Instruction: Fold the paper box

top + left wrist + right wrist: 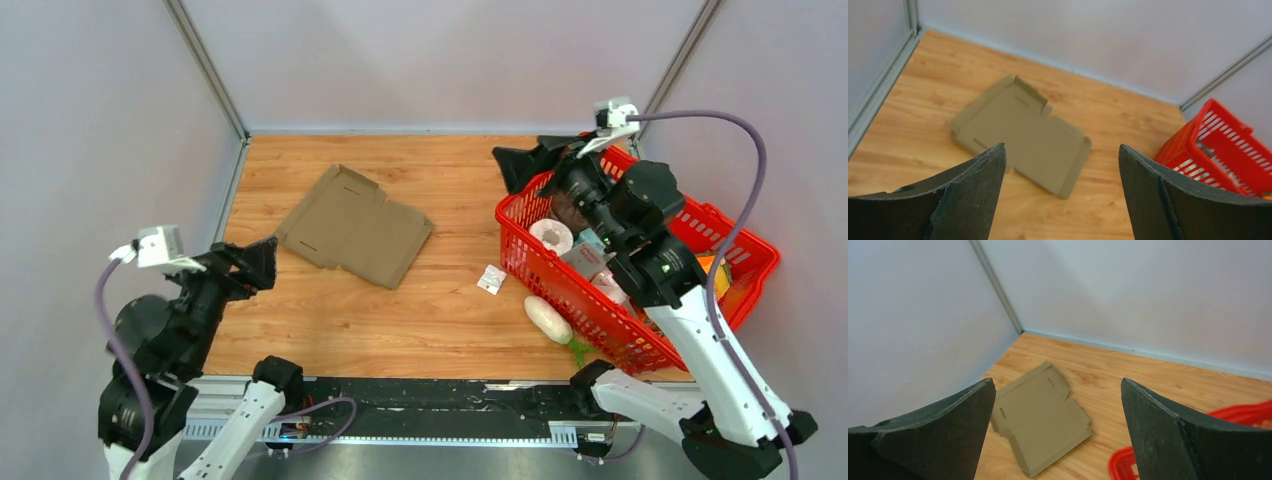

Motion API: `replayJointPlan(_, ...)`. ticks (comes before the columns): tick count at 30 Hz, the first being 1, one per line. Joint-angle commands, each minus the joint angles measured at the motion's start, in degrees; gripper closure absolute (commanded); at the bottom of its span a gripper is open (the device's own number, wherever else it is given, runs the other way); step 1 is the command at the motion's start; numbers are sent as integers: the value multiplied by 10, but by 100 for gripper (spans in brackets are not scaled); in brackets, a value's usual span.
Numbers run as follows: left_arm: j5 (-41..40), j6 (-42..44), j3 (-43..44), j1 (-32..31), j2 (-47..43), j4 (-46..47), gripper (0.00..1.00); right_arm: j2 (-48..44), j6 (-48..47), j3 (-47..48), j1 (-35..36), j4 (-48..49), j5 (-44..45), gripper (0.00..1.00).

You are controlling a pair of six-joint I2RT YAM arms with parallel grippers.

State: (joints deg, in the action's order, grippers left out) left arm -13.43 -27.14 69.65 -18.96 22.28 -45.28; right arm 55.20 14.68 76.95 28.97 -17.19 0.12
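Observation:
The robot's left gripper will next tilt its open fingers downward, then go down with them on both sides of the paper box's slotted near edge.
The paper box (352,225) is a flat brown die-cut cardboard sheet with flaps and slots, lying on the wooden table left of centre. Both wrist views show it too, the paper box (1020,131) from the left wrist and the paper box (1040,417) from the right wrist. My left gripper (262,262) hovers open at the table's near left, short of the sheet, with nothing between its fingers. My right gripper (520,165) is open and empty above the far corner of the red basket, to the right of the sheet.
A red plastic basket (520,250) holding several items stands at the right side of the table. A small white packet (491,279) lies beside it, and a white oblong object (547,318) rests at its front. Grey walls close in the left, back and right.

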Motion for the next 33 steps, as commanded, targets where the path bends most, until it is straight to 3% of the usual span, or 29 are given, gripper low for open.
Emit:
replayJointPlan(1,-29,-53,-19,3,86,-142,11,70,-33,57,103,7,70,0)
replayJointPlan(6,-88,-135,-121,3,128,-142,8,188,-57,136,207,-14,45,0)
replayJointPlan(14,-88,-240,-228,17,166,-44,5,377,-6,251,234,-22,-97,0)
replayJointPlan(18,15,-269,-283,124,202,17,1,443,-3,291,234,-50,-107,0)
replayJointPlan(26,85,-307,-298,234,388,115,2,432,-20,284,232,-54,-72,0)
replayJointPlan(33,121,-341,-280,264,523,226,4,392,-33,243,225,-35,-57,0)
